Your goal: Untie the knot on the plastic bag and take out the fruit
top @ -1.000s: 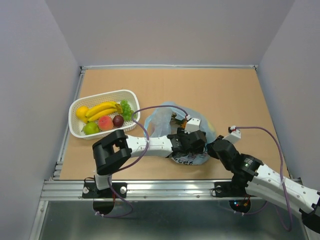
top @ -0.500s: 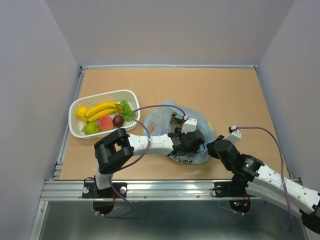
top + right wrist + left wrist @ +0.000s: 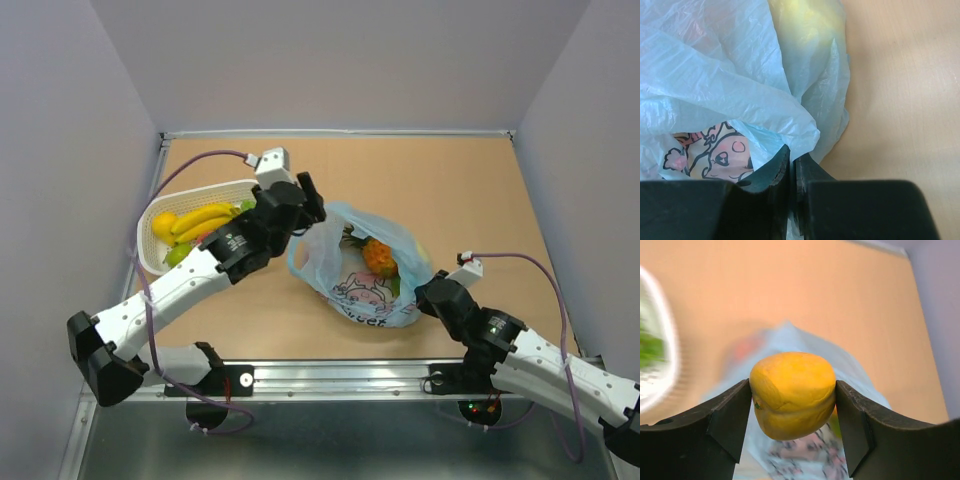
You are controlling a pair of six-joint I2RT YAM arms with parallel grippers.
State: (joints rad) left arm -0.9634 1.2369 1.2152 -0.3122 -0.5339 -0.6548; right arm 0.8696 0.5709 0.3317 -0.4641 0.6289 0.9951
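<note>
I will next swing my left gripper to the left in the top view, to the basket already holding fruit (image 3: 650,352) below. Then I will lower it and let go of the mango (image 3: 792,400).
The light-blue plastic bag (image 3: 345,262) lies open mid-table, cartoon print facing up. An orange-and-green fruit (image 3: 378,257) shows inside its mouth. No knot shows. My left gripper (image 3: 308,198) hangs above the bag's left edge, beside the basket. In the left wrist view it (image 3: 792,385) is shut on a yellow mango (image 3: 792,400), with the bag (image 3: 805,460) blurred below. The mango is hidden in the top view. My right gripper (image 3: 428,293) is at the bag's right corner, shut (image 3: 792,162) on the bag's film (image 3: 740,90). A yellow-green fruit (image 3: 805,25) shows through the film.
A white slotted basket (image 3: 148,255) stands at the left with bananas (image 3: 200,218), a lemon and other fruit; its rim (image 3: 667,355) shows blurred in the left wrist view. Grey walls enclose the table on three sides.
My left arm has come out of the bag and swung up and left toward the basket, carrying the mango. The bag's mouth now lies uncovered. My right gripper has stayed put.
</note>
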